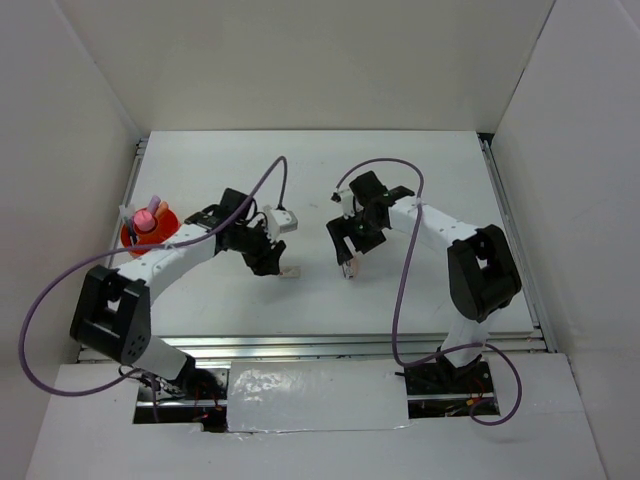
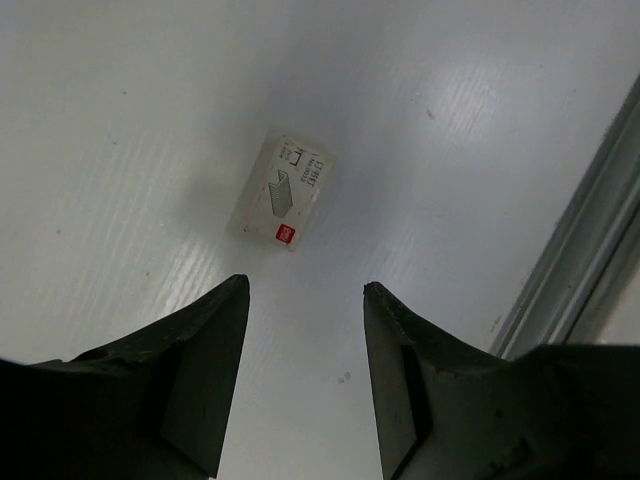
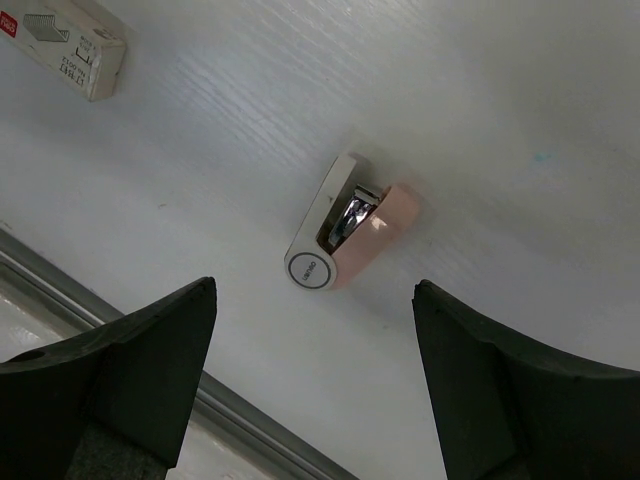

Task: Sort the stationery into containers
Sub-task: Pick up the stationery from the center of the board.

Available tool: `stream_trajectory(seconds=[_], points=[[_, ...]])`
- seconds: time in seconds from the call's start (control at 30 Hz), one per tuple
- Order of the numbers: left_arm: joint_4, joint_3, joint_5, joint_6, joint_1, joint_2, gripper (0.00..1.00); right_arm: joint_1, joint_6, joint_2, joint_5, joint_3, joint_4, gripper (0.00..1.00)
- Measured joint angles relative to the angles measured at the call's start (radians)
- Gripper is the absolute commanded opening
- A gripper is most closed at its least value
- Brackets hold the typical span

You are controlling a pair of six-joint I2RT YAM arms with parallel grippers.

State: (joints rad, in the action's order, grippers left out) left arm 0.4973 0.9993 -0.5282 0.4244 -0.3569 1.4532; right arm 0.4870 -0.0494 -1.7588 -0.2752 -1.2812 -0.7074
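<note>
The staple box (image 1: pixel 290 272) (image 2: pixel 282 192) is below the left gripper and to its right in the top view, so the left gripper will next go down that way with its open fingers on both sides of the box.
A low orange-red tub (image 1: pixel 133 236) stands at the far left with a pink cylinder (image 1: pixel 150 214) and pens upright in it. My left gripper (image 1: pixel 271 264) is open and empty in the left wrist view (image 2: pixel 305 288). It hovers just short of a small white staple box (image 2: pixel 282 192) that lies flat on the table (image 1: pixel 291 271). My right gripper (image 1: pixel 349 256) is open and empty in the right wrist view (image 3: pixel 312 288), above a small pink and white stapler (image 3: pixel 347 225), which also shows in the top view (image 1: pixel 350 272). The staple box also shows in the right wrist view (image 3: pixel 65 40).
A metal rail runs along the table's near edge (image 1: pixel 340 343) and shows beside each gripper in the wrist views (image 2: pixel 580 250) (image 3: pixel 110 300). White walls enclose the table. Purple cables loop over both arms.
</note>
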Motion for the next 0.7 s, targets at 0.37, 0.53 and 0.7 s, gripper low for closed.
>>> stream_trajectory(seconds=[0.37,0.53,0.7], points=[[-0.099,0.064,0.154,-0.004,-0.138,0.241,0.62,-0.047,-0.001,0.021,-0.021,0.012,-0.004,0.87],[-0.117,0.076,0.177,0.003,-0.147,0.275,0.59,-0.058,-0.001,0.025,-0.03,0.013,-0.004,0.86],[-0.124,0.076,0.195,0.023,-0.151,0.298,0.54,-0.066,-0.001,0.025,-0.036,0.013,-0.004,0.86]])
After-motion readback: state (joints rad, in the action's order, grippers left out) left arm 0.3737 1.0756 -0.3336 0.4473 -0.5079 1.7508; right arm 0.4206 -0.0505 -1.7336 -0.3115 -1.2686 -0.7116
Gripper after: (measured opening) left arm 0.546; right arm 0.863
